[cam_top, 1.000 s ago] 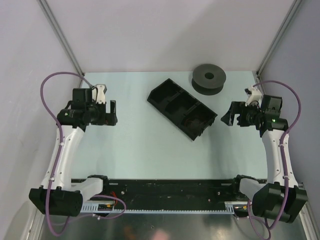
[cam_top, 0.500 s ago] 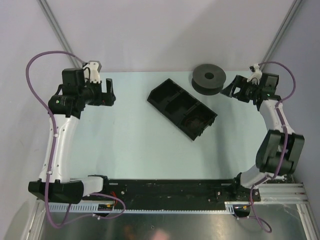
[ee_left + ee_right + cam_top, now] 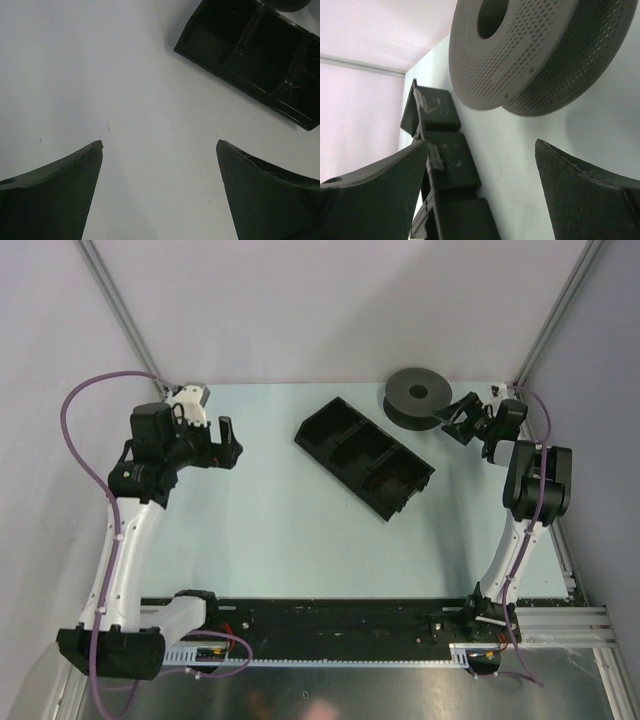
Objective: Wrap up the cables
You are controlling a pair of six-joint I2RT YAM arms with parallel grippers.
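The spool's upper rim [image 3: 445,400] [image 3: 499,97] is level, and my right gripper should go left in the top view to it. My right gripper should turn its fingers to go on both sides of that rim.
The cables show as thin, wavy brownish wires [image 3: 301,84] lying in the end compartment of a black three-compartment tray [image 3: 340,436]. A dark grey flanged spool [image 3: 418,398] lies flat at the back right, and it fills the top of the right wrist view [image 3: 520,55]. My right gripper [image 3: 462,422] stands open just to the right of the spool, with nothing between its fingers [image 3: 481,142]. My left gripper [image 3: 226,444] hangs open over bare table at the left, well apart from the tray. In its wrist view [image 3: 159,145] only the table shows between the fingers.
The tray [image 3: 250,55] lies diagonally mid-table, its edge [image 3: 445,165] running along the left of the right wrist view. Grey walls and metal posts [image 3: 555,315] close in the back corners. Purple hoses [image 3: 85,410] loop off the arms.
The right arm has swung to the far right corner, bringing its gripper up beside the spool. The left arm rose toward the back, then came slightly forward and right.
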